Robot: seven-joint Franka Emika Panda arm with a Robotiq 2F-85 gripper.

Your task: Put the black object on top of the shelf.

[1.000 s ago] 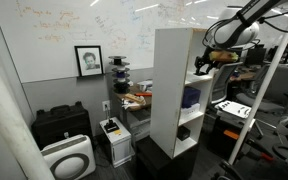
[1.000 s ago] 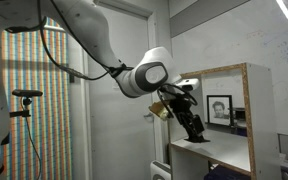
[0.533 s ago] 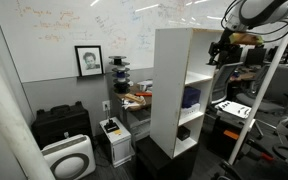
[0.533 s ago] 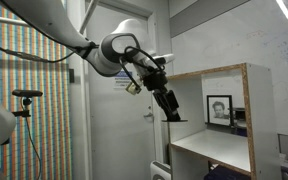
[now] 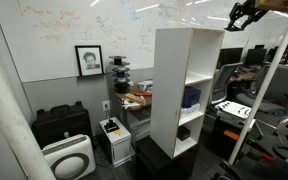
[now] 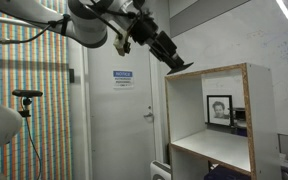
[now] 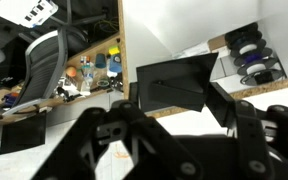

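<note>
The shelf's flat top [image 5: 196, 29] [image 7: 189, 123] lies outward of my gripper. I will lift my gripper, carry it outward over that top and lower it to let go of the black object.
The white shelf [image 5: 174, 85] stands tall with an open front; it also shows in an exterior view [image 6: 250, 120] with its wood-edged top. My gripper [image 5: 241, 16] is above and to the side of the shelf top, higher than the flat top in both exterior views. It is partly open around the black object [image 6: 180, 64], a small dark lump held at the fingertips just beside the top's edge. In the wrist view the black object [image 7: 172, 86] sits between my dark fingers [image 7: 176, 100], with the shelf's white surface [image 7: 174, 25] beyond it.
A blue-purple item [image 5: 191, 97] and a dark item [image 5: 184, 131] sit in shelf compartments. Black cases [image 5: 60, 122] and a white appliance [image 5: 70, 158] stand by the wall under a framed portrait [image 5: 88, 60]. A door [image 6: 119, 110] is behind the arm.
My gripper has risen with the black object from in front of an upper compartment to above the level of the shelf top.
</note>
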